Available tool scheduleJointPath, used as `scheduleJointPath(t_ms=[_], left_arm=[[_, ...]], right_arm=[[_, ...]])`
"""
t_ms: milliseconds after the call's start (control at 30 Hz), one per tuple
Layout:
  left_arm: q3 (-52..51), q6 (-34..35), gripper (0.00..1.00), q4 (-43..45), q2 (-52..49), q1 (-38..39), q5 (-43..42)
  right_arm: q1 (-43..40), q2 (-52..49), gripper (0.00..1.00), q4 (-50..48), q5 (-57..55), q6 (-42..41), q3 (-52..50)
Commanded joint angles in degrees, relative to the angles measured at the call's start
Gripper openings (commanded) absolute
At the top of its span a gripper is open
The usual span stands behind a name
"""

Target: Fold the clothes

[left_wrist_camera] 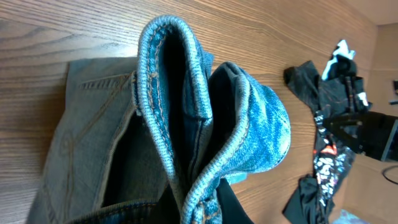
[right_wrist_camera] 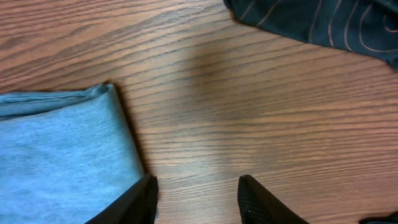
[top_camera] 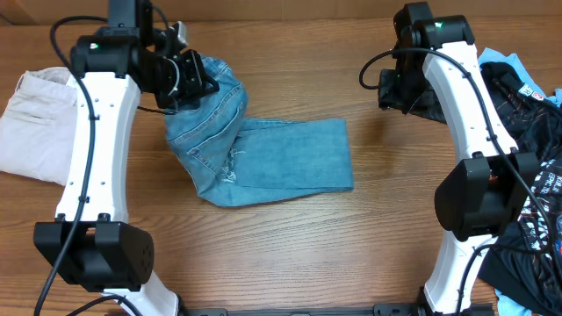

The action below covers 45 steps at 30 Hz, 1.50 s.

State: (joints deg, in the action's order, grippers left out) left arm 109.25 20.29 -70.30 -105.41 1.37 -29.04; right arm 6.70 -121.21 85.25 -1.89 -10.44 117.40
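The flat legs lie right of my left gripper in the overhead view, so next my left gripper needs to carry the waistband end toward their straight edge and release it.
The light-blue denim jeans [top_camera: 263, 158] lie partly folded in the middle of the table, the legs running right to a straight edge. My left gripper [top_camera: 189, 77] is shut on the waistband end and holds it lifted above the jeans' left part. In the left wrist view the bunched waistband [left_wrist_camera: 186, 118] hangs from the jaws, with the pocket side on the table below. My right gripper [top_camera: 397, 88] is open and empty above bare wood at the far right. Its view shows the jeans' folded corner [right_wrist_camera: 62, 149] to the left of the fingers [right_wrist_camera: 196, 193].
Beige trousers [top_camera: 35, 123] lie at the left table edge. A black printed jersey [top_camera: 536, 167] lies heaped along the right edge, behind the right arm; part of it shows in the right wrist view [right_wrist_camera: 323, 25] and the left wrist view [left_wrist_camera: 329, 124].
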Motion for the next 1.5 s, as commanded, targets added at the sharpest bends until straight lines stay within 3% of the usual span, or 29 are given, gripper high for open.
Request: scheduleJointPath(t_ms=[0, 133, 367, 633, 1167, 1267, 1367, 1467], left_arm=[[1.7, 3.2, 0.04, 0.8, 2.6, 0.9, 2.2], [1.7, 4.0, 0.04, 1.5, 2.6, 0.9, 2.3], [1.7, 5.7, 0.06, 2.2, 2.6, 0.9, 2.2], [1.7, 6.1, 0.07, 2.2, 2.6, 2.3, 2.0], [1.7, 9.9, 0.09, 4.6, 2.6, 9.5, 0.9], [1.7, 10.0, 0.13, 6.4, 2.6, 11.2, 1.2], [1.7, 10.0, 0.25, 6.7, 2.6, 12.7, 3.3], [1.7, 10.3, 0.26, 6.7, 2.6, 13.9, 4.2]], right_arm=[[0.1, 1.6, 0.44, -1.3, 1.2, 0.4, -2.1], [0.3, 1.6, 0.4, -4.2, 4.2, 2.1, -8.2], [3.0, 1.6, 0.39, -12.1, 8.3, 2.1, -21.3], [8.1, 1.6, 0.39, -20.6, 9.4, 1.8, -29.5], [13.5, 1.6, 0.39, -23.5, 11.5, 1.0, -30.9], [13.6, 1.6, 0.39, -23.4, 11.5, 1.0, -30.9], [13.6, 1.6, 0.39, -23.3, 11.7, 1.0, -30.9], [13.6, 1.6, 0.39, -23.3, 12.1, 1.0, -30.9]])
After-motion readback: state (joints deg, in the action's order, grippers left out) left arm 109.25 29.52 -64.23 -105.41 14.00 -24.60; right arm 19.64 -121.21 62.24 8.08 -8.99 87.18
